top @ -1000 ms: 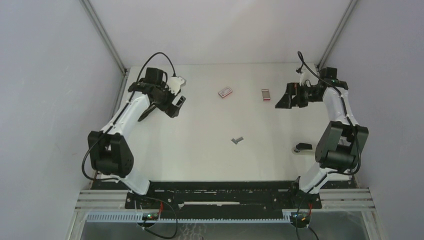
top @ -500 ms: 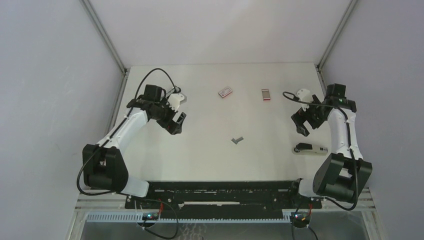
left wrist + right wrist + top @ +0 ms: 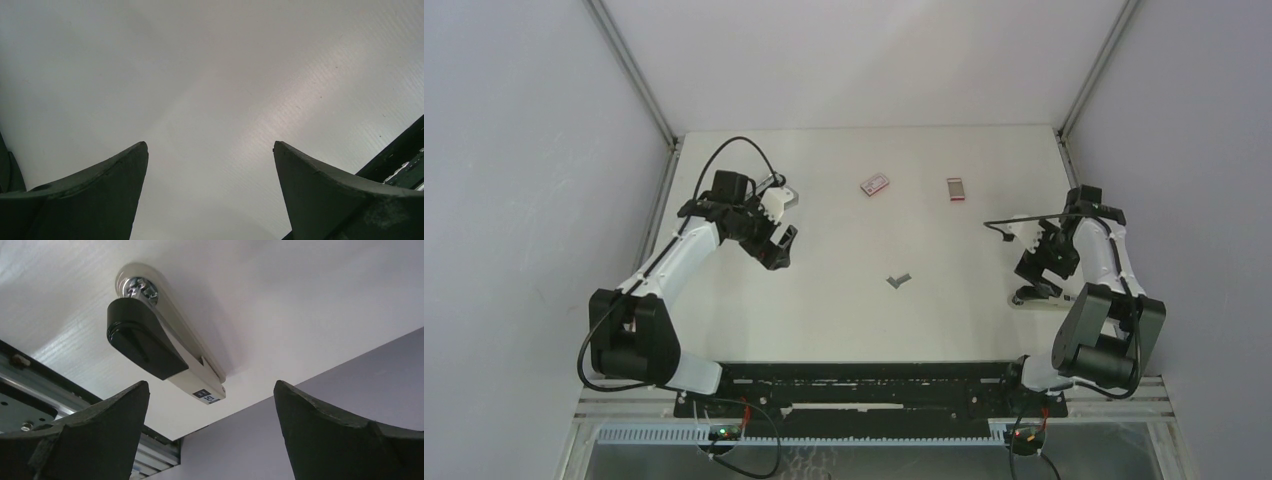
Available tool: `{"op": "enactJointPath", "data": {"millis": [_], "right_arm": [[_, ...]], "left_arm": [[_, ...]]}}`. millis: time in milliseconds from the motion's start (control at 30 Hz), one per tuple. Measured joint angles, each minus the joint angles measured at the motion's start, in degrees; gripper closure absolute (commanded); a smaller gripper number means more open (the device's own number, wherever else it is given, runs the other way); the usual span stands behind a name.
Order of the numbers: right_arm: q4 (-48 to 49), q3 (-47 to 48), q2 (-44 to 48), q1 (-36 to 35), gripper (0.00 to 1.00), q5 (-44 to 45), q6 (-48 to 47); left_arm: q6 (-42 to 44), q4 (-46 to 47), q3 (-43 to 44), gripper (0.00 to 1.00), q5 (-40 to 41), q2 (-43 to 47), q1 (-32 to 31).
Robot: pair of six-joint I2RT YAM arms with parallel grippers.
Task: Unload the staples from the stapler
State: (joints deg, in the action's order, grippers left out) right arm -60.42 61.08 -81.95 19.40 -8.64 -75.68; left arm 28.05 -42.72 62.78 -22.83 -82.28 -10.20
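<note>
The robot's right gripper will lower its open fingers astride the black top [image 3: 1030, 293] [image 3: 145, 342], and their closing will swing the stapler in line with the gripper, because the stapler lies slanted to the fingers.
The stapler [image 3: 165, 360] lies closed on the table near the right wall, with a black top over a pale metal body. From above, both its ends show around my right gripper [image 3: 1039, 275]. That gripper [image 3: 210, 385] hangs open just above the stapler and touches nothing. The staples [image 3: 899, 281], a tiny bent grey strip, lie at the table's middle. My left gripper [image 3: 782, 248] is open over bare table at the left, and its wrist view [image 3: 210, 145] shows nothing between the fingers.
A small red-and-white box [image 3: 875, 185] and a pinkish-red piece [image 3: 956, 189] lie at the back of the table. The right wall [image 3: 350, 405] and the table's near edge rail [image 3: 30, 390] are close to the stapler.
My right arm has swung from the back right corner down toward the near right and now hangs over the stapler. The left gripper came slightly nearer early on, then held still.
</note>
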Motion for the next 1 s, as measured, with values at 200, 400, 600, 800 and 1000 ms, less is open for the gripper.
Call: {"op": "enactJointPath", "data": {"millis": [200,400,600,800,1000], "right_arm": [[-0.63,-1.07,-1.70,0.02,0.06,2.60,-3.72],[0.48,-2.97,-4.68,-0.04,0.14,4.61,-4.70],[2.49,-4.85,-7.32,-1.05,0.29,6.29,-4.57],[2.75,-5.03,-7.54,-2.64,0.68,6.49,-4.26],[3.23,-5.07,-7.54,-4.66,0.88,7.02,-3.89]], "left_arm": [[0.00,0.17,0.00,0.00,-0.57,-0.11,0.00],[0.00,0.20,0.00,0.00,-1.16,-0.22,0.00],[0.00,0.22,0.00,0.00,-1.44,-0.68,-0.02],[0.00,0.20,0.00,0.00,-1.51,-1.97,-0.02],[-0.02,0.17,0.00,0.00,-1.73,-2.12,0.00]]}}
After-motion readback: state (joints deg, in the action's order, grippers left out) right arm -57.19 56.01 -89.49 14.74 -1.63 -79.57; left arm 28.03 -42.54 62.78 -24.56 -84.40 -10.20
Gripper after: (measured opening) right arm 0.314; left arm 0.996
